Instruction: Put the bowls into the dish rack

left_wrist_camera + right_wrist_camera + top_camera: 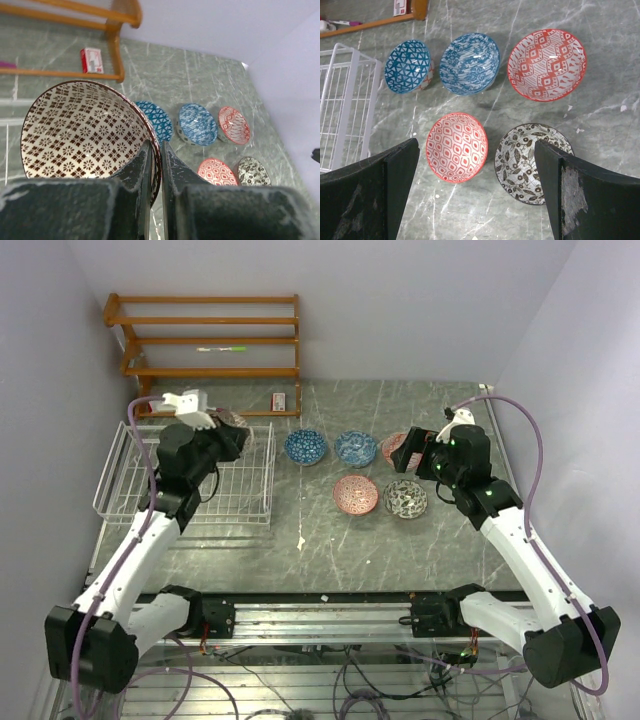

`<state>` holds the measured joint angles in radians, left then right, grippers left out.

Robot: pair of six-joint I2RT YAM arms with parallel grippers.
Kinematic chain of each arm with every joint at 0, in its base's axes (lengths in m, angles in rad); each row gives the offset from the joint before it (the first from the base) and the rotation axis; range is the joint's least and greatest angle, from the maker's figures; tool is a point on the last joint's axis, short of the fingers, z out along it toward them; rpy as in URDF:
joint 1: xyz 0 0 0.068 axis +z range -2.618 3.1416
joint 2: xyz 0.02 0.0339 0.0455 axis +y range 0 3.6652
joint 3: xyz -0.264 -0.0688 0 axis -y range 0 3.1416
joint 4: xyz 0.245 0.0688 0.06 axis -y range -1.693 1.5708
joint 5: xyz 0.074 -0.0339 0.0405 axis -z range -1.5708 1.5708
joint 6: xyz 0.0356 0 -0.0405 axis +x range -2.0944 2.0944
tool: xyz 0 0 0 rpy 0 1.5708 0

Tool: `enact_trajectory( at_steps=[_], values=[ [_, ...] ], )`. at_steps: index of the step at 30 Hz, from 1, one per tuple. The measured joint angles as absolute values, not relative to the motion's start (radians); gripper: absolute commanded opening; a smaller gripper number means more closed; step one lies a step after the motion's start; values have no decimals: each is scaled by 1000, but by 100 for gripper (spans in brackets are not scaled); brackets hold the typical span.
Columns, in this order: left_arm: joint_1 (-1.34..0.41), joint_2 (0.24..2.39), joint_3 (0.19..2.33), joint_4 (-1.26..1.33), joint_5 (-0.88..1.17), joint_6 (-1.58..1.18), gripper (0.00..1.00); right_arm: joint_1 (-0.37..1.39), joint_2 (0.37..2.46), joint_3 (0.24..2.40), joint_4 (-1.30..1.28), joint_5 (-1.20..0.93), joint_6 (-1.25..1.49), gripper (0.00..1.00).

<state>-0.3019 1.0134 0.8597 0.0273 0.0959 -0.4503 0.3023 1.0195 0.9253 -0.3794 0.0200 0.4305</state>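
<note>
The patterned bowl will go down next to the rack's empty back corner (pixel 246 458) by the blue bowls below it, as my left gripper tilts toward level and releases the bowl's rim.
My left gripper (pixel 156 152) is shut on the rim of a brown-and-white patterned bowl (pixel 80 132) and holds it tilted. In the top view that gripper (pixel 224 438) and its bowl (pixel 238 424) hang over the back right corner of the white wire dish rack (pixel 120 468). Five more bowls sit on the table: two blue (pixel 409 66) (pixel 470 63), a large red one (pixel 547 64), a pink-red one (pixel 456 146) and a black-and-white one (pixel 522 165). My right gripper (pixel 476 145) stands open above the last two, touching nothing.
An orange-brown wooden shelf unit (pixel 210 335) stands against the back wall, with a small red-and-white box (pixel 92 60) inside its frame, behind the bottom rail. Walls close in on both sides of the table. The dish rack's edge (pixel 342 100) lies left of the bowls.
</note>
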Motion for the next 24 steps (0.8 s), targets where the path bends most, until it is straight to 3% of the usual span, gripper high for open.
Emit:
enact_trajectory(
  at_steps=[9, 24],
  values=[
    [0, 1093, 517, 423, 327, -796, 7, 302, 1013, 925, -389, -4, 430, 99],
    [34, 1377, 465, 978, 502, -1122, 7, 302, 1006, 921, -403, -4, 430, 99]
  ],
)
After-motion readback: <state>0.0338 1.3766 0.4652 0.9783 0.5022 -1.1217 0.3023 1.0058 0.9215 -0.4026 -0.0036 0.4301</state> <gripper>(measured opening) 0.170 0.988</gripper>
